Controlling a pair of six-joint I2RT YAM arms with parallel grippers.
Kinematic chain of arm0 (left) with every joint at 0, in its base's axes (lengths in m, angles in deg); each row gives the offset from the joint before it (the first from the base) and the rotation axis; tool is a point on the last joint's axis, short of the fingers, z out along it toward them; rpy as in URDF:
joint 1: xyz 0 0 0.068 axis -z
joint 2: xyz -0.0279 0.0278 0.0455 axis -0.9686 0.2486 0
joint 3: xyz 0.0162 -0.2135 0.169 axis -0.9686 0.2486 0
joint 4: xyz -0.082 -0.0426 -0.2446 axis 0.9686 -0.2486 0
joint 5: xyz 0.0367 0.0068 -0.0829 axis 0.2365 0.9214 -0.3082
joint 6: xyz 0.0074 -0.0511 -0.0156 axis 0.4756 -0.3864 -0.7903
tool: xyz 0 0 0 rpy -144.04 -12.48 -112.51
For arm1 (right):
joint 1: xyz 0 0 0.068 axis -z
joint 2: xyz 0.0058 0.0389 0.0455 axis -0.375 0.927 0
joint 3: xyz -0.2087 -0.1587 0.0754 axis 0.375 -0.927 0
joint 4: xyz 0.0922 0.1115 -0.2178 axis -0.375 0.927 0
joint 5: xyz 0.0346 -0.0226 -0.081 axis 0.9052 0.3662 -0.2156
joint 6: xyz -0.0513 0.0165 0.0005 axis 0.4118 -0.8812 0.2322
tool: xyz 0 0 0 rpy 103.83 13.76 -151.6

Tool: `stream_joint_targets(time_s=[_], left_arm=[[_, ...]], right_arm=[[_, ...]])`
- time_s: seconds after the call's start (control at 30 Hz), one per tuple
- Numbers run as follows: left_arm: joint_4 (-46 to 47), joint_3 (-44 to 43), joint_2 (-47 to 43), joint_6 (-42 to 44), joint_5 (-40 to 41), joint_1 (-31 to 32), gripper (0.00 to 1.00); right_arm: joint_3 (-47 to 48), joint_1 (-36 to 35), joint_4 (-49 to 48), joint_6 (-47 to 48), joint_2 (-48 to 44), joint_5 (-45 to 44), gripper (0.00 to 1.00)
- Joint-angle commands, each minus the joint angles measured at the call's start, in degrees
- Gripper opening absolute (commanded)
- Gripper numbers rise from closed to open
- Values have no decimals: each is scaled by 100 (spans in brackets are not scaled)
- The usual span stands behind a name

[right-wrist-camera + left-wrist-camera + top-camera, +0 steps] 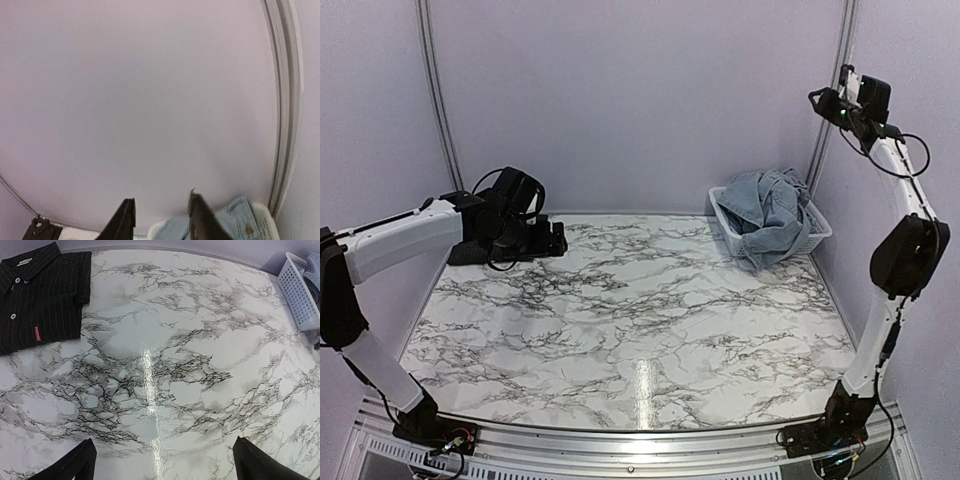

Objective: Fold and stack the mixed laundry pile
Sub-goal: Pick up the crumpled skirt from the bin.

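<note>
My right gripper moves down next, tilting onto the garment's edge by the post, since the denim garment (770,210) lies heaped in the basket below it.
From the mixed laundry pile, a black pinstriped button shirt (40,295) lies folded flat at the table's back left corner, partly behind my left arm in the top view (470,255). A light blue denim garment (770,210) is heaped in the white lattice basket (820,232) at the back right, and its edge shows in the right wrist view (235,222). My left gripper (165,465) hangs over the table near the shirt (552,240), wide open and empty. My right gripper (160,220) is raised high by the right wall (830,100), its jaws apart with nothing between them.
The marble-patterned table (640,320) has walls at the back and on both sides. The basket (300,295) stands against the right wall. A metal post (285,100) runs up the corner beside the right gripper.
</note>
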Motion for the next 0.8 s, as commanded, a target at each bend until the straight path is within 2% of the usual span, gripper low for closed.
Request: stream_joint_targets(time_s=[0.0, 0.07, 0.1, 0.23, 0.33, 0.53, 0.77], left_arm=[[45, 121, -264, -47, 79, -34, 99], [45, 154, -260, -32, 68, -34, 99], [49, 159, -253, -16, 60, -34, 99], [56, 158, -215, -8, -12, -43, 99], [58, 115, -145, 22, -75, -43, 99], [55, 51, -71, 46, -128, -50, 99], [50, 29, -102, 34, -45, -52, 99]], right_arm=[[-2026, -176, 717, 486, -1015, -440, 53], [-3266, -118, 337, 535, -1770, -664, 63], [-3711, -74, 309, 559, -2019, -667, 64], [-4888, 177, 464, 697, -2450, -750, 62], [-5356, 229, 368, 729, -2419, -1069, 61], [-4752, 304, 330, 820, -1604, -1482, 57], [-3933, 305, 269, 950, -599, -1479, 57]])
